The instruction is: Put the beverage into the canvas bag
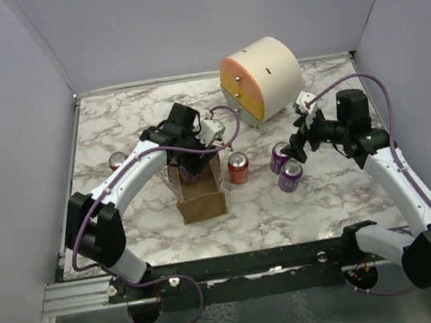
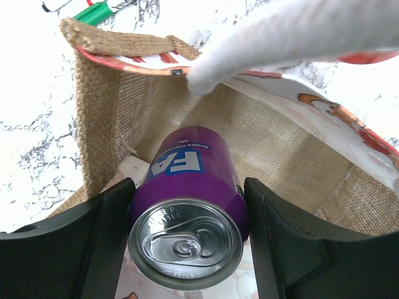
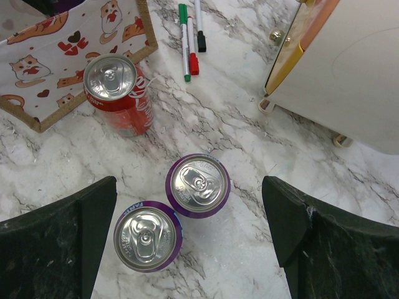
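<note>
The purple can is still hanging within the bag's opening, so the left gripper needs to lower deeper next into the far end of the canvas bag, toward the bag's bottom.
My left gripper (image 2: 187,240) is shut on a purple beverage can (image 2: 187,205), its black fingers against both sides of it. The can hangs upright inside the mouth of the tan canvas bag (image 2: 103,124), with the bag's white handle (image 2: 280,37) crossing above. From the top view the left gripper (image 1: 191,163) sits over the bag (image 1: 203,202). My right gripper (image 3: 190,212) stands open above two more purple cans (image 3: 198,185) (image 3: 148,239) on the marble, touching neither. The right gripper (image 1: 298,145) hovers beside those cans (image 1: 290,175).
A red can (image 1: 238,168) stands just right of the bag, another red can (image 1: 117,161) at the far left. The cream-and-orange drum (image 1: 260,80) stands at the back. Marker pens (image 3: 187,37) lie between bag and drum.
</note>
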Controlling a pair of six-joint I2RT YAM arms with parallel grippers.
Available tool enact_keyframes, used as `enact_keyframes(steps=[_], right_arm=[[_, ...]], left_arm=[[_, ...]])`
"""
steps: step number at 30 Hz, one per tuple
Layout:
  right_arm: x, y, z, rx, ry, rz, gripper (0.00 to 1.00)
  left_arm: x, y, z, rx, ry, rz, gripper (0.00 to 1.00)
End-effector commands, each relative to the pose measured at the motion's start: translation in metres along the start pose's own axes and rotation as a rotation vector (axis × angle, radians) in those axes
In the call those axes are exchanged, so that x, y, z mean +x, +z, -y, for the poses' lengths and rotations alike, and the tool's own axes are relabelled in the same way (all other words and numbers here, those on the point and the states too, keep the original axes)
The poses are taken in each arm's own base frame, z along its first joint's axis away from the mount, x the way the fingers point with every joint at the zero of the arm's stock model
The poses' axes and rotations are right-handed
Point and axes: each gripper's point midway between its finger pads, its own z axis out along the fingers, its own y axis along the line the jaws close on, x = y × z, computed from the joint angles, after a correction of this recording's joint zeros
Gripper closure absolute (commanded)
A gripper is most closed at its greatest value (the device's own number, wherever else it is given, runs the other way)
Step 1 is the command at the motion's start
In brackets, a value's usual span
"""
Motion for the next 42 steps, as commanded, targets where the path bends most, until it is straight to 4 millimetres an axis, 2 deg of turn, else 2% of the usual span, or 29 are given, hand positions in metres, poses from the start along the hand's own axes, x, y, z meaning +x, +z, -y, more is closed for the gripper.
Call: enact_keyframes(steps=[1,11,20,25,31,36,42], right_arm=[[0.001,0.004,0.003,0.005,-0.018,0.002,0.01],[0.002,0.005,0.003,0.004,-0.017,-0.001,0.01],[0.001,0.003,0.003,0.010,-0.023,0.000,0.01],[0.001,0.003,0.003,0.010,-0.023,0.000,0.01],[0.002,0.004,0.003,0.007,-0.023,-0.001,0.01],[0.002,0.004,0.003,0.008,-0.022,-0.001,0.01],[0.003,0.004,0.002,0.005,-0.021,-0.003,0.01]], left_arm=[[-0.014,-0.003,-0.015,-0.060,-0.012,0.059,0.97],[-0.009,0.008,-0.016,-0.044,-0.010,0.048,0.96],[0.002,0.018,-0.019,-0.059,-0.010,0.020,0.87],[0.009,0.022,-0.023,-0.088,0.000,0.001,0.79],[0.007,0.019,-0.027,-0.112,-0.009,0.004,0.65],[0.009,0.020,-0.030,-0.123,-0.023,-0.014,0.49],[0.011,0.022,-0.032,-0.132,-0.025,-0.034,0.41]])
